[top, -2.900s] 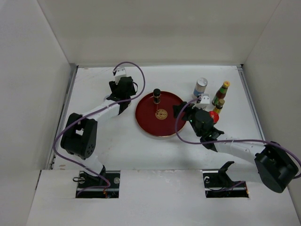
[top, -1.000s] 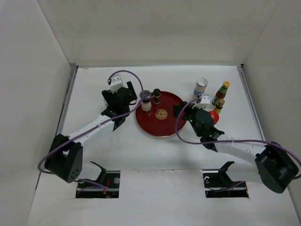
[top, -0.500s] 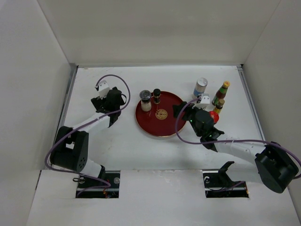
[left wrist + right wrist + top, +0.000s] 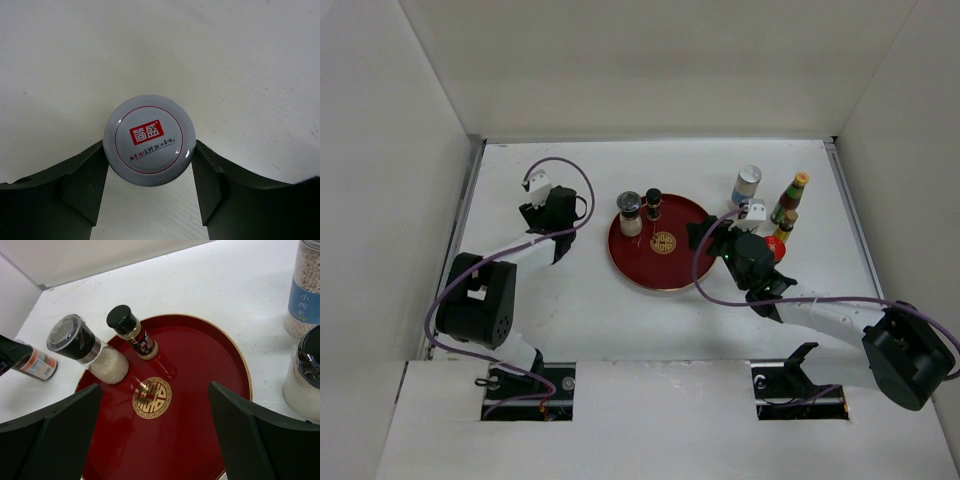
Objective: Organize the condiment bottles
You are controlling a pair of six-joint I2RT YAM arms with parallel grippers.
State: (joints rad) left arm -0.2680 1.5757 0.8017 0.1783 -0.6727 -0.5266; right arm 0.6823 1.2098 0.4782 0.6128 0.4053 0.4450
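Observation:
I need to move my left gripper back and to the right in the top view and release the jar on the tray (image 4: 660, 272) beside the silver-lidded shaker, because that spot is empty.
In the left wrist view my left gripper (image 4: 149, 152) points down over a grey-lidded jar (image 4: 149, 135) with a red logo. Both fingers touch the sides of its lid. In the top view this gripper (image 4: 552, 212) is left of the red tray (image 4: 660, 272) and hides the jar. A silver-lidded shaker (image 4: 629, 212) and a black-capped bottle (image 4: 653, 203) stand on the tray's far left. My right gripper (image 4: 705, 237) is open and empty over the tray's right part (image 4: 200, 390). The right wrist view shows the shaker (image 4: 82, 347) and the black-capped bottle (image 4: 131, 330).
At the back right stand a blue-labelled jar (image 4: 747, 185), a yellow-capped green bottle (image 4: 792, 195), a small yellowish bottle (image 4: 785, 225) and a red-capped bottle (image 4: 775, 248). Another shaker (image 4: 302, 380) stands just right of the tray. White walls enclose the table.
My left gripper set the silver-lidded shaker on the tray, let go, moved left and came down over the grey-lidded jar. The right arm has not moved.

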